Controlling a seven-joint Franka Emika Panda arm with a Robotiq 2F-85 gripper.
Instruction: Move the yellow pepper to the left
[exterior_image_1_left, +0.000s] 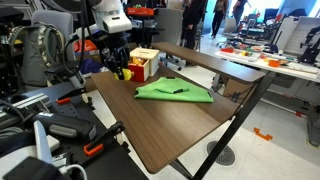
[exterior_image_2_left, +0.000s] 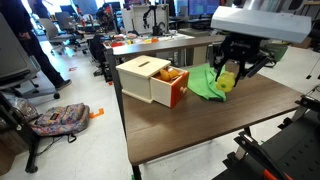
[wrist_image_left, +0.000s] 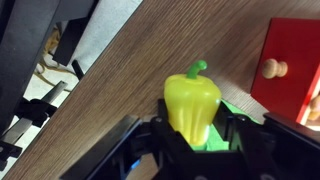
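My gripper moves down with the yellow pepper (exterior_image_2_left: 228, 80) onto the bare wood beside the green cloth next and releases it, since it still hangs above the table.
The yellow pepper (wrist_image_left: 192, 105) is small, glossy and bright yellow, with a green stem. My gripper (wrist_image_left: 200, 138) is shut on it, with one black finger on each side. In both exterior views the pepper (exterior_image_2_left: 228, 80) (exterior_image_1_left: 124, 72) hangs in the gripper (exterior_image_2_left: 236, 68) (exterior_image_1_left: 120, 66) just above the wooden table (exterior_image_2_left: 200, 130), at the edge of the green cloth (exterior_image_2_left: 205, 86) (exterior_image_1_left: 175, 91) and beside the red-and-wood box (exterior_image_2_left: 150, 78) (exterior_image_1_left: 143, 65). A strip of the green cloth (wrist_image_left: 238, 103) shows behind the pepper in the wrist view.
The box's red drawer front (wrist_image_left: 295, 70) with its wooden knob lies close to the right of the gripper in the wrist view. The drawer (exterior_image_2_left: 172, 88) stands open. The table edge (wrist_image_left: 110, 50) runs to the left, with the floor and cables beyond. Lab clutter surrounds the table.
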